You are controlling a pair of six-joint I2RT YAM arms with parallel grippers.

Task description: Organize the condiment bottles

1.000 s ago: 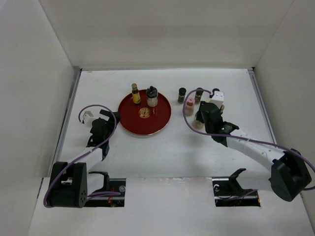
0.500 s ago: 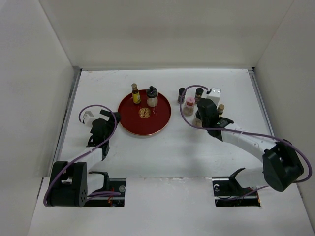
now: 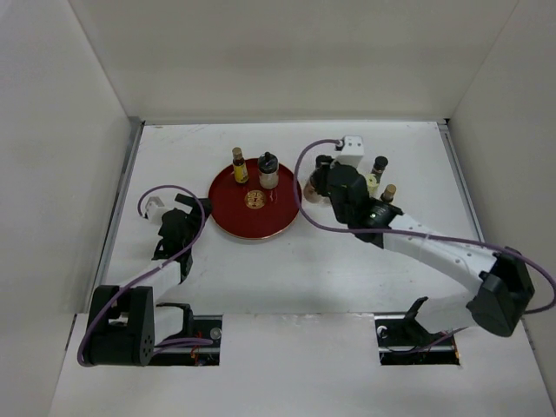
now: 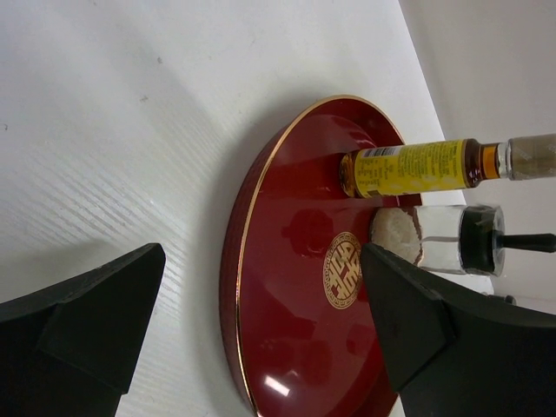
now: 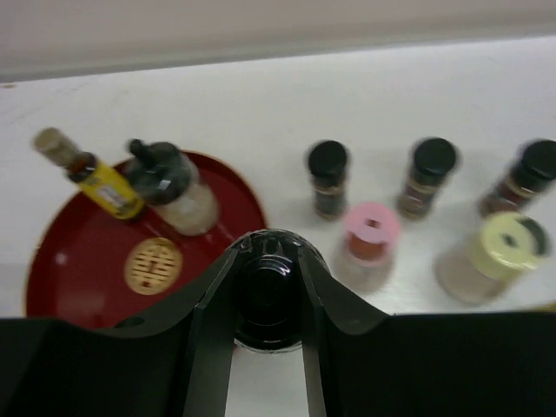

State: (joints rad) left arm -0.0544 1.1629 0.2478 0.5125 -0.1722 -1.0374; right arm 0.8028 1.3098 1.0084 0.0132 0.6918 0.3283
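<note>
My right gripper goes left in the top view over the tray's bare side beside the yellow bottle (image 3: 239, 166) next, then lowers and releases.
My right gripper (image 3: 314, 188) (image 5: 269, 250) is shut on a black-capped bottle (image 5: 269, 297) and holds it at the right rim of the red tray (image 3: 234, 217) (image 5: 69, 261). On the tray stand a yellow bottle (image 3: 239, 166) (image 5: 102, 182) (image 4: 417, 168) and a whitish jar with a black cap (image 3: 268, 172) (image 5: 174, 187) (image 4: 439, 239). Right of the tray stand black-capped bottles (image 5: 328, 178) (image 5: 429, 175), a pink-capped jar (image 5: 369, 236) and a pale-yellow-capped jar (image 5: 497, 252) (image 3: 372, 184). My left gripper (image 3: 193, 207) (image 4: 261, 265) is open and empty at the tray's left side.
White walls close in the table (image 3: 287, 278) on the left, back and right. A brown-capped bottle (image 3: 388, 192) and a black-capped one (image 3: 379, 164) stand beside my right arm. Purple cables loop off both wrists.
My right gripper has moved left from the bottle cluster to the tray's right rim, carrying the black-capped bottle. The left arm has not moved.
</note>
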